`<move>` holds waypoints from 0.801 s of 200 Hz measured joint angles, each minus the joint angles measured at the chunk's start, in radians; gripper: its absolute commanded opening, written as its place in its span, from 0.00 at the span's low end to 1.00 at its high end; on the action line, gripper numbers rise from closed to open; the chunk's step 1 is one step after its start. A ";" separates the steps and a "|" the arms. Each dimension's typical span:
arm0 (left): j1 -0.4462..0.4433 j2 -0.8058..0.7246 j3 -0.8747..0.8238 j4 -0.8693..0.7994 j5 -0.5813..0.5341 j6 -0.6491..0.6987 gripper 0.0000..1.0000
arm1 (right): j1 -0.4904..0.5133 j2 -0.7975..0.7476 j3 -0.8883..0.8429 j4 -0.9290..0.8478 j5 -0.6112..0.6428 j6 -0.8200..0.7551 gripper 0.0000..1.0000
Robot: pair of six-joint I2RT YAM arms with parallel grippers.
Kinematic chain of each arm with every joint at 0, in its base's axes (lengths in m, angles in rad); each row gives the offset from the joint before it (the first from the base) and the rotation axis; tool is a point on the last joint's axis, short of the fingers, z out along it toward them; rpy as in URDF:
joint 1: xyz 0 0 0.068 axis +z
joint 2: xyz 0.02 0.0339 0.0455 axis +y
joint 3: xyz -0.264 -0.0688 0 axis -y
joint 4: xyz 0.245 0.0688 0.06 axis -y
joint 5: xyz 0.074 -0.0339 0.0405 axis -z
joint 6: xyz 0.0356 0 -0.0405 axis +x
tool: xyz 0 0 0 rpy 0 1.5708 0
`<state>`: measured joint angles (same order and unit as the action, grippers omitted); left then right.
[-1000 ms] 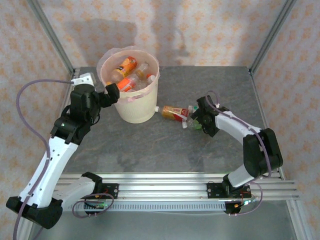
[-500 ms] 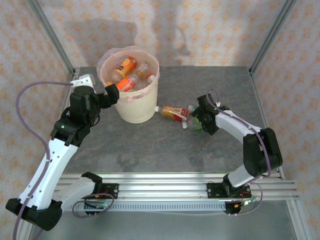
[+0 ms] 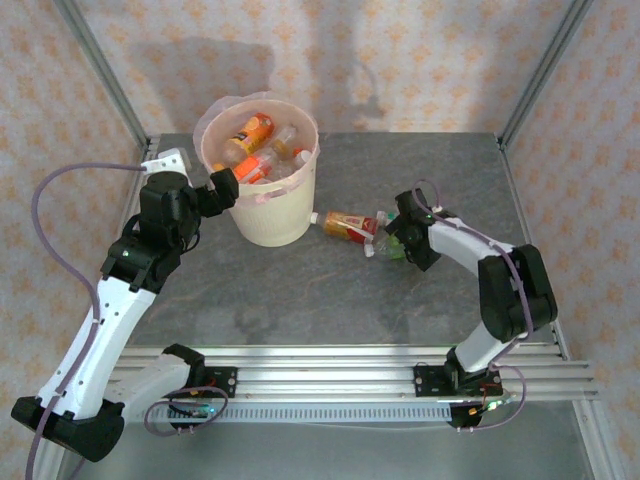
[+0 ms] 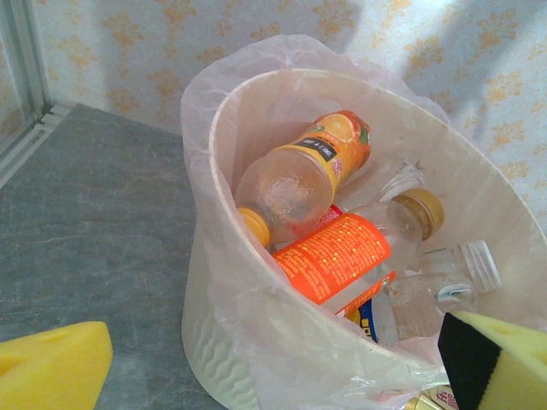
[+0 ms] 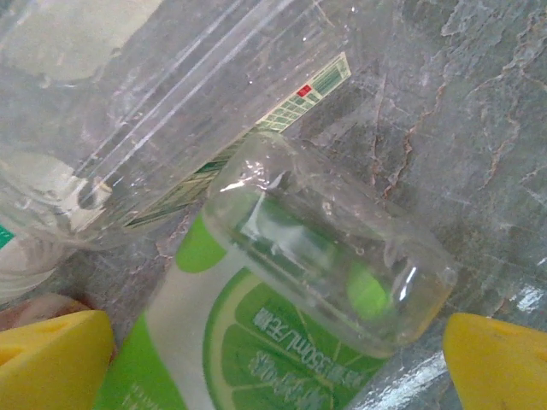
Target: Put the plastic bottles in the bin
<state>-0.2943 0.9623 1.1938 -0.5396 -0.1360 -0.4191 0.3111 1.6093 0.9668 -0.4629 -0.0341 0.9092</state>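
The green-labelled bottle is below my right gripper, crowded by the clear bottle. I will ease my right gripper back next and lower its open fingers around the green label.
The cream bin with its pink liner holds several plastic bottles, among them an orange-labelled one and an orange-tinted one. My left gripper sits against the bin's left side, open, its yellow pads spread either side of the near wall and holding nothing. On the table lie an orange-labelled bottle, a clear bottle and a green-labelled bottle. My right gripper is low over them and open, with the green bottle lying between its pads.
Grey stone-look table with metal frame posts at the back corners. Patterned walls stand behind and at the sides. An aluminium rail runs along the near edge by the arm bases.
The right arm's elbow has swung in while its gripper has hardly moved. The left arm has hardly moved.
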 measured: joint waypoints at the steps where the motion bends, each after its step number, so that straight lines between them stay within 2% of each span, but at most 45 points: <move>1: 0.000 0.000 0.000 0.000 0.000 0.000 1.00 | 0.000 0.000 0.000 0.000 0.000 0.000 0.99; 89: 0.000 0.010 0.000 0.016 0.010 -0.004 1.00 | 0.000 -0.030 -0.102 0.031 -0.008 -0.013 0.92; 126: 0.000 0.011 0.000 0.023 0.022 -0.011 1.00 | 0.000 -0.082 -0.135 0.023 -0.008 -0.050 0.80; 160: 0.000 0.011 0.000 0.030 0.023 -0.011 1.00 | 0.000 -0.107 -0.147 0.020 -0.016 -0.095 0.78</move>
<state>-0.2943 0.9733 1.1934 -0.5098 -0.1135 -0.4301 0.3111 1.5021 0.8200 -0.4427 -0.0505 0.8146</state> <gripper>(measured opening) 0.999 0.785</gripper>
